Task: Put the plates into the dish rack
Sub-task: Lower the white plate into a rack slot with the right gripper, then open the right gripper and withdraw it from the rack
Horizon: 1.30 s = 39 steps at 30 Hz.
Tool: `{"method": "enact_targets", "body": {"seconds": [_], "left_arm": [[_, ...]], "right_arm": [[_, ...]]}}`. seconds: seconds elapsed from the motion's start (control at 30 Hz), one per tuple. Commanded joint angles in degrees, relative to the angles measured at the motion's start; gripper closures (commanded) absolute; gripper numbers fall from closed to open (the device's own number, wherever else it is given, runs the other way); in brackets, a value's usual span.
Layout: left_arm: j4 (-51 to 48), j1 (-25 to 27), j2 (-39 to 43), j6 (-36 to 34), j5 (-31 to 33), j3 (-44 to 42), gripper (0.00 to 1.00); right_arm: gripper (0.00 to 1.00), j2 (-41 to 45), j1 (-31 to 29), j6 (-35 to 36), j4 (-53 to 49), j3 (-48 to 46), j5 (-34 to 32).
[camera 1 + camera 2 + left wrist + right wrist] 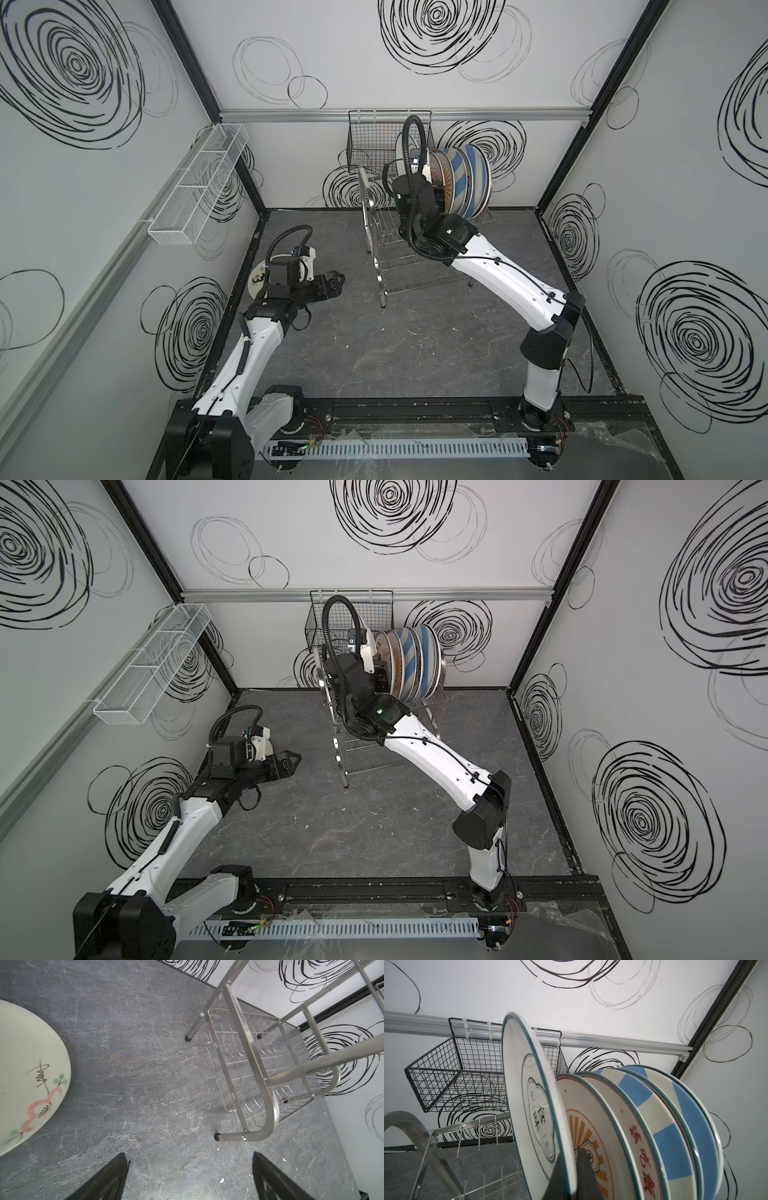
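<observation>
The green-rimmed plate (525,1084) goes down to stand beside the sunburst plate next and my right gripper releases its rim, since the rack's open upper level (511,1178) lies below.
The steel dish rack (371,232) (338,737) stands at the back of the table. Several plates (465,183) (415,663) (675,1126) stand on edge in its upper tier: blue-striped, red-lettered and orange sunburst ones. My right gripper (571,1159) is shut on the rim of a green-rimmed white plate (525,1084). It holds the plate upright just beside the sunburst plate. My left gripper (338,282) (189,1155) hangs open over bare table, left of the rack's near foot (218,1136). A cream plate (25,1064) (257,282) with pink and black prints lies flat beneath the left wrist.
A black wire-grid basket (374,137) (446,1076) hangs on the back wall just behind the rack. A long white mesh basket (199,183) is fixed to the left wall. Panel walls close in the dark stone tabletop (395,345) on three sides.
</observation>
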<state>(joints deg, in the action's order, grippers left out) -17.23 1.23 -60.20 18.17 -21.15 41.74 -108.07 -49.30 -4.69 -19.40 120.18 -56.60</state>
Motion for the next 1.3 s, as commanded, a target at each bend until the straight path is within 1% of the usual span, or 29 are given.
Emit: {"method": "enact_targets", "body": {"seconds": [0.0,0.4,0.67,0.77,1.0,1.27], "left_arm": [[-0.22,0.35,-0.45,-0.97,-1.0,0.19,0.04],[-0.36,0.35,-0.61,-1.05,-0.98,0.19,0.04],[-0.27,0.44,-0.65,-1.09,-1.0,0.19,0.04],[-0.21,0.44,-0.62,-1.09,-1.11,0.1,0.04],[-0.26,0.37,-0.67,-0.99,-0.91,0.1,0.04],[0.01,-0.17,-0.45,-0.94,-1.02,0.0,0.04]], "right_arm": [[1.0,0.58,0.44,-0.98,2.42,1.52,-0.8],[1.0,0.75,1.52,-4.15,0.12,-0.16,-0.22],[1.0,2.56,1.07,-6.55,-0.86,-3.58,0.88],[1.0,3.84,0.96,-6.45,0.56,-5.73,1.35],[0.82,4.97,0.44,-5.77,1.13,-6.81,1.38],[0.75,6.28,0.07,-4.91,0.91,-6.96,1.65]]}}
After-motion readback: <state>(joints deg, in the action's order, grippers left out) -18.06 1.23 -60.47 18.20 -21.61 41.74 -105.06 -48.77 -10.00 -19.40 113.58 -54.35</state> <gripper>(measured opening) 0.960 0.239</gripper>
